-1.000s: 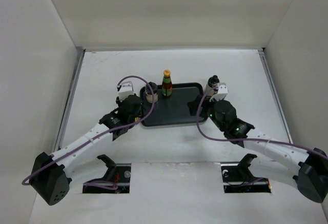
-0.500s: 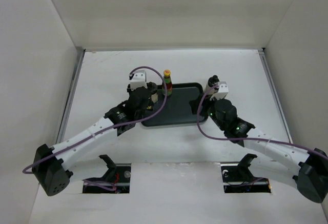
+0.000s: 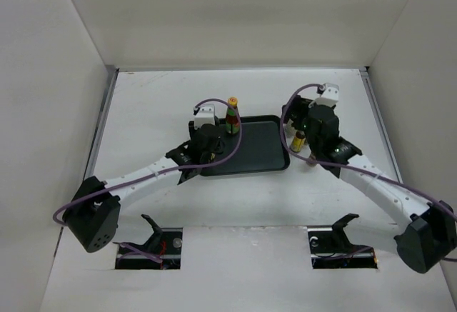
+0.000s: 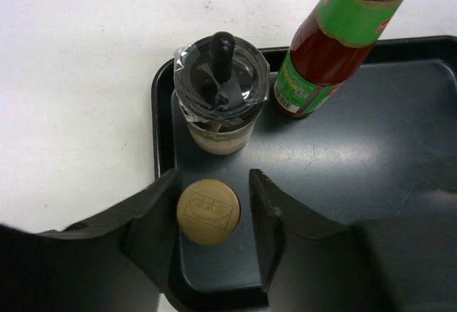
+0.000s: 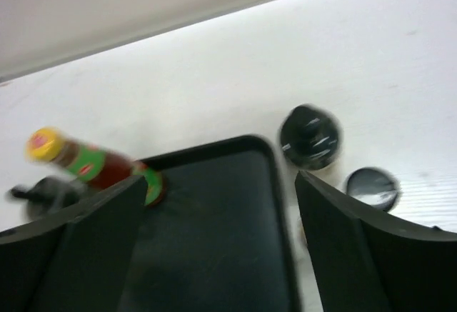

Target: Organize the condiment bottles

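Observation:
I should lower my right gripper toward the right in the wrist view, onto the dark-lidded jar outside the tray (image 5: pixel 310 136), because it stands below the gripper on that side.
A gold-capped condiment bottle (image 4: pixel 208 212) stands in the near-left part of the dark tray (image 4: pixel 371 155). My left gripper (image 4: pixel 214 180) straddles it: the left finger touches the cap and a thin gap shows at the right finger. Behind it are a dark-lidded jar (image 4: pixel 221 83) and the tall red-green bottle (image 4: pixel 321 48), also (image 3: pixel 232 116). My right gripper (image 5: pixel 220 183) hangs wide open over the tray's right edge and holds nothing. Two dark-capped bottles (image 5: pixel 309 137) (image 5: pixel 371 187) stand on the table right of the tray; one shows from above (image 3: pixel 298 141).
The tray (image 3: pixel 250 151) lies mid-table between the arms. White walls enclose the table at the back and on both sides. The right wrist view is blurred by motion.
My left arm carried the gold-capped bottle right into the tray's front-left area, and its jaws have eased apart. My right arm swung back and to the right of the tray.

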Tool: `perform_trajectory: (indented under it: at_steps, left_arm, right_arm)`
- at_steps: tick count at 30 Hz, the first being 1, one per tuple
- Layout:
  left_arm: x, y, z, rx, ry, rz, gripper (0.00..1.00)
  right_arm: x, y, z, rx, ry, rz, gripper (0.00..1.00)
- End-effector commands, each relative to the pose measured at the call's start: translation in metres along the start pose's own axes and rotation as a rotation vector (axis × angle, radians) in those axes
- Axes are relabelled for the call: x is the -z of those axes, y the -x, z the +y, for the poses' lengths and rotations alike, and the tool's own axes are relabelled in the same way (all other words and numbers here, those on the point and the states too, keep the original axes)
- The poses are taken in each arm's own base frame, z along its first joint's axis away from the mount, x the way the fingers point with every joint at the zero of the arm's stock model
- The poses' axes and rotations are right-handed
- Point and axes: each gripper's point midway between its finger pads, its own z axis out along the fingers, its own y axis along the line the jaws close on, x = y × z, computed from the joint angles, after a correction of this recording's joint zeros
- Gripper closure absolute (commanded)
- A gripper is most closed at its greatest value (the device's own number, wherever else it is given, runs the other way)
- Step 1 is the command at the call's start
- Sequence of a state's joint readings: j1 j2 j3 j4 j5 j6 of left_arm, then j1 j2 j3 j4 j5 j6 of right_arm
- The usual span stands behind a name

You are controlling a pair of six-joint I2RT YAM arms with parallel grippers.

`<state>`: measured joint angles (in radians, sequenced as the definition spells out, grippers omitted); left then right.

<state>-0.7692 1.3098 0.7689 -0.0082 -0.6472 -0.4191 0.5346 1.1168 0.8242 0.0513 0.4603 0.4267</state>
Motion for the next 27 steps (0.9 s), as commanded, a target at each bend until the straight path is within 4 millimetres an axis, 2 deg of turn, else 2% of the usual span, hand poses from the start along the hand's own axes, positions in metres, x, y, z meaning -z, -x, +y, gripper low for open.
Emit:
perform_trajectory:
  at_steps: [1,2,6,11,20,25,27]
  left_arm:
    - [0.002,0.027,0.0,0.085,-0.017,-0.098,0.57]
    - [0.003,0.027,0.001,0.092,-0.019,-0.102,0.53]
    - [0.004,0.027,-0.003,0.101,-0.034,-0.112,0.41]
    - [0.011,0.037,-0.004,0.125,-0.053,-0.142,0.25]
    - [0.032,0.065,-0.001,0.227,-0.105,-0.262,0.15]
    - [0.035,0.068,0.003,0.251,-0.113,-0.286,0.15]
    - [0.034,0.067,0.005,0.253,-0.11,-0.284,0.15]
  right_arm:
    - [-0.023,0.012,-0.037,0.088,-0.178,0.015,0.04]
    - [-0.031,0.008,-0.043,0.104,-0.204,0.043,0.01]
    - [-0.059,-0.019,-0.056,0.164,-0.238,0.168,0.0]
    - [-0.078,-0.039,-0.063,0.18,-0.229,0.256,0.0]
    - [-0.102,-0.055,-0.066,0.203,-0.228,0.313,0.02]
    - [-0.113,-0.069,-0.069,0.227,-0.244,0.354,0.06]
    - [-0.114,-0.071,-0.07,0.231,-0.248,0.36,0.13]
